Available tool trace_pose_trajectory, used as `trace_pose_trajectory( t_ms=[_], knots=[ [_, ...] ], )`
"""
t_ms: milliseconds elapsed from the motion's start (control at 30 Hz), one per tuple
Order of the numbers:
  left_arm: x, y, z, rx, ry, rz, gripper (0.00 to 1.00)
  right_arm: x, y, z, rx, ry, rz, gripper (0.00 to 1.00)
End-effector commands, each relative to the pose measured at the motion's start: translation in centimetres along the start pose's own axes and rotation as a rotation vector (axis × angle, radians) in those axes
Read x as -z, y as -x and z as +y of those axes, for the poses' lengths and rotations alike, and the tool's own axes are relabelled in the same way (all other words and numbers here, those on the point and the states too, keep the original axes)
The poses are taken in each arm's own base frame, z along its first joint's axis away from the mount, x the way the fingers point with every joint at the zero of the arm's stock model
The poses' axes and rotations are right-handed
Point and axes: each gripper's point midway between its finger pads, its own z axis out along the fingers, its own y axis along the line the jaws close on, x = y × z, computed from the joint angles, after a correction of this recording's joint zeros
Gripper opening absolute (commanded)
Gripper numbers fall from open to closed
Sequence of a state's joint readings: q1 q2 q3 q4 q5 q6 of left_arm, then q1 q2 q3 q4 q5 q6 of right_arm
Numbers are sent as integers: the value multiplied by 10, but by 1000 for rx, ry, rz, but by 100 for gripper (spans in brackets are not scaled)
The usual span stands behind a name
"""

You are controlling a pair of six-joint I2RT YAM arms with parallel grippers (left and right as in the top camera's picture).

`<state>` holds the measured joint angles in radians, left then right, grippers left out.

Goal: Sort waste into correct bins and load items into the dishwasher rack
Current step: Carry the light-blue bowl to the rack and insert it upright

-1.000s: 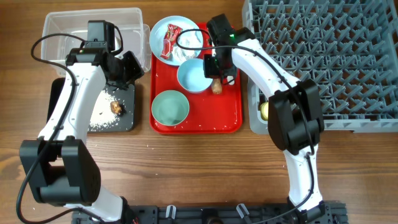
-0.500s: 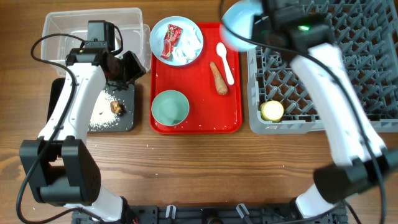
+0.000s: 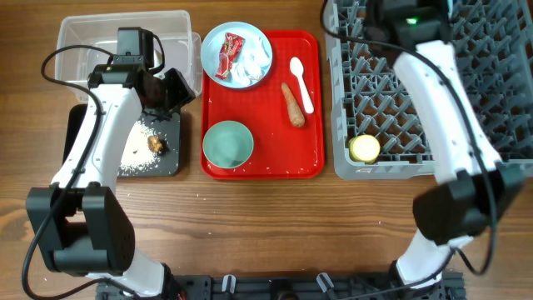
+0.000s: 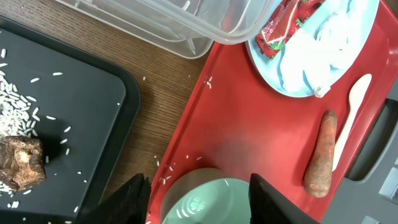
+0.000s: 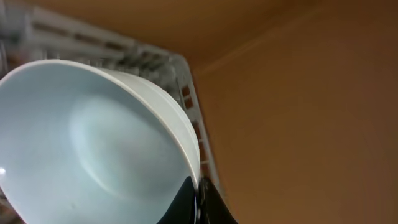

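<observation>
My right gripper needs to go down next and shift toward the red tray's side, onto the grey rack's far corner point(image 3: 358, 17) point(image 5: 160, 65), because the pale bowl still hangs above the pegs of the rack.
My left gripper point(image 4: 202, 205) is open and hovers over the mint bowl point(image 4: 217, 202) on the red tray; in the overhead view it point(image 3: 171, 90) sits by the clear tub point(image 3: 92, 33). My right gripper point(image 5: 199, 199) is shut on the rim of a pale bowl point(image 5: 93, 149), held over the grey rack's point(image 3: 500, 83) far left corner. The blue plate point(image 3: 237, 71) carries the red wrapper point(image 3: 226, 54) and tissue point(image 3: 254, 60). The spoon point(image 3: 301, 83) and carrot stick point(image 3: 292, 104) lie on the tray. The black tray point(image 3: 96, 158) holds rice crumbs point(image 3: 137, 154) and a dark lump point(image 3: 156, 143). The yellow cup point(image 3: 364, 148) stands in the rack.
The flat red serving tray point(image 3: 308, 162) lies between the bins and the rack. My right arm point(image 3: 450, 108) stretches across the rack's left side to the top edge of the overhead view. A few rice grains lie on the wood beside the black tray.
My right gripper has lifted a pale bowl off the red tray and swung it to the rack's far left corner. The spoon and carrot are now uncovered. The left arm has not moved.
</observation>
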<state>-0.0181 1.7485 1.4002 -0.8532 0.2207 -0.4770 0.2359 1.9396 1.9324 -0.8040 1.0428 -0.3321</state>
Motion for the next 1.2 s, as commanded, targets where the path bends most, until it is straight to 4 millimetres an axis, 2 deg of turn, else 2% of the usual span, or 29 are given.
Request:
trace_pose_trajectory(
  t_ms=[0,200,333,467,567,700,1000,1167],
  knots=[
    [8,7,-2,0,-2,-30,51,-15,-6,22,247,-43,55,4],
    [8,8,-3,-2,-5,-36,48,-30,-2,64,286,24,41,4],
    [8,8,-3,-2,-5,-37,47,-37,15,71,218,4,-9,4],
    [8,8,-3,-2,-5,-37,47,-42,46,70,104,-42,-100,4],
    [8,8,-3,-2,-5,-36,47,-47,60,76,105,-72,-142,4],
    [8,8,-3,-2,-5,-37,47,-58,65,95,220,-91,-151,4],
    [8,9,-3,-3,-7,-40,47,-78,59,139,275,-62,-153,4],
    [8,9,-3,-3,-7,-40,47,-77,66,146,261,-37,-191,4]
  ],
)
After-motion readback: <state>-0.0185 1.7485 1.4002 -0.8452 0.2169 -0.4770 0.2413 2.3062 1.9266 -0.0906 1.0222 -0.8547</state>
